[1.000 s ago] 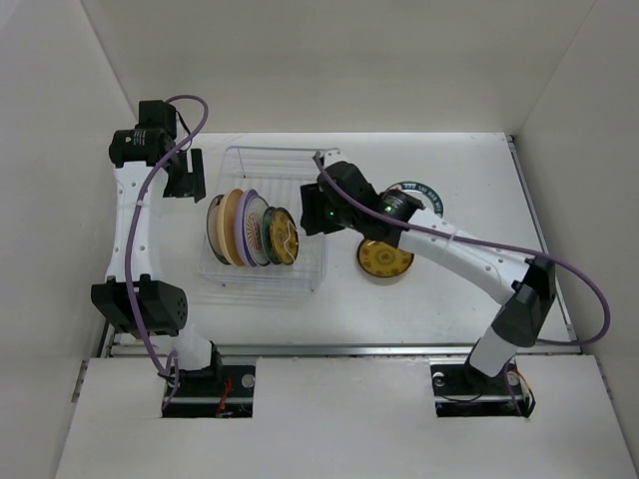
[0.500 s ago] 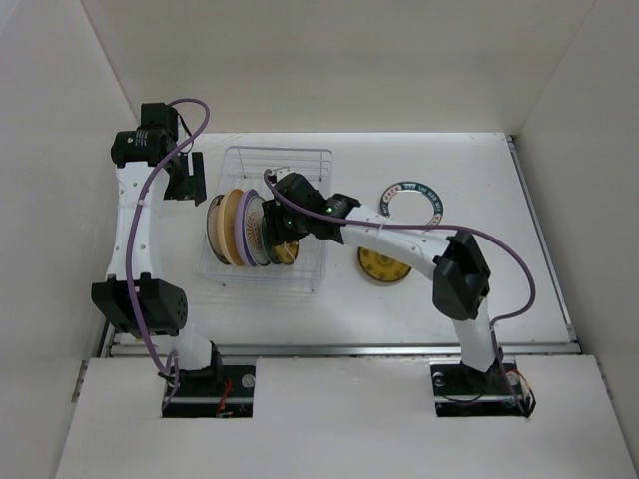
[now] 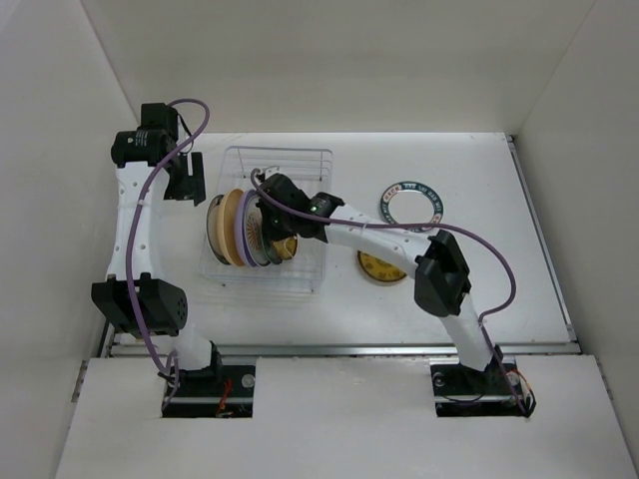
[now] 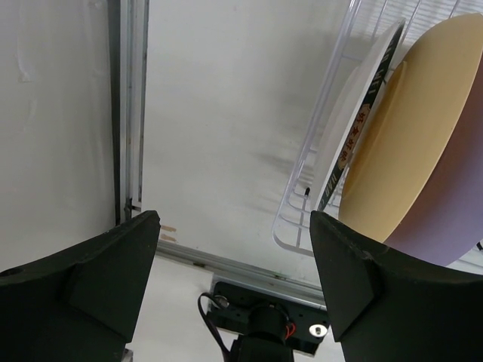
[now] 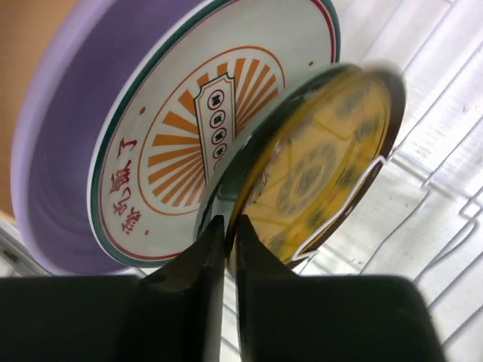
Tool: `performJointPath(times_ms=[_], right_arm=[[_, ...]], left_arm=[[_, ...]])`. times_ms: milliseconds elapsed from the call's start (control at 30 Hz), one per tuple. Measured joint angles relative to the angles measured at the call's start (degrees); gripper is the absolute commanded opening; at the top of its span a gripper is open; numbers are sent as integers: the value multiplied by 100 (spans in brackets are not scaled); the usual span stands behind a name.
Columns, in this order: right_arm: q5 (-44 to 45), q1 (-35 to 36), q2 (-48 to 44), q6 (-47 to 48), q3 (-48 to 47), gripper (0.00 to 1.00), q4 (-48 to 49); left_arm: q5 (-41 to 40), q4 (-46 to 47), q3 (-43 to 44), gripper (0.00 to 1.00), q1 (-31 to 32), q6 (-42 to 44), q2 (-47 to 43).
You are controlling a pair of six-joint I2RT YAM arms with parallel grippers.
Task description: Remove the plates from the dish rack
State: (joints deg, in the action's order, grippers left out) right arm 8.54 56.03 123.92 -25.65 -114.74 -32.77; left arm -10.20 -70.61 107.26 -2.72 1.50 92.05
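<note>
To the right of my right gripper in the top view lies the matching yellow plate, so I will lift, cross that way and lower to release onto it.
The dish rack holds several plates standing on edge. My right gripper reaches into the rack from the right. In the right wrist view it is shut on the lower rim of the yellow-brown patterned plate. Behind that plate stand the white plate with orange-red design and the lavender plate. My left gripper hangs open and holds nothing, just outside the rack's left end, near the green-rimmed white plate and the tan-yellow plate.
Two plates lie flat on the table right of the rack: a teal-blue patterned one and a yellow one partly under my right arm. White walls stand close on the left, right and back.
My right arm has swung left from above the table into the rack. Its jaws have closed on the yellow-brown plate's rim. The left arm has not moved.
</note>
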Motion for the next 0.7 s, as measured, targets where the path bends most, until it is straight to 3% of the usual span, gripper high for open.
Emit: performJointPath(times_ms=[33,400,700], right_arm=[[22,20,28,-55,-63,0,-72],[715,177,-55,-164,-332,0,-509],[1475,271,-1058,-168,-424,0,-850]], left_arm=[[-9,0,0,78,0,0,0],[-39,0,0,78,0,0,0],[-39,0,0,78,0,0,0]])
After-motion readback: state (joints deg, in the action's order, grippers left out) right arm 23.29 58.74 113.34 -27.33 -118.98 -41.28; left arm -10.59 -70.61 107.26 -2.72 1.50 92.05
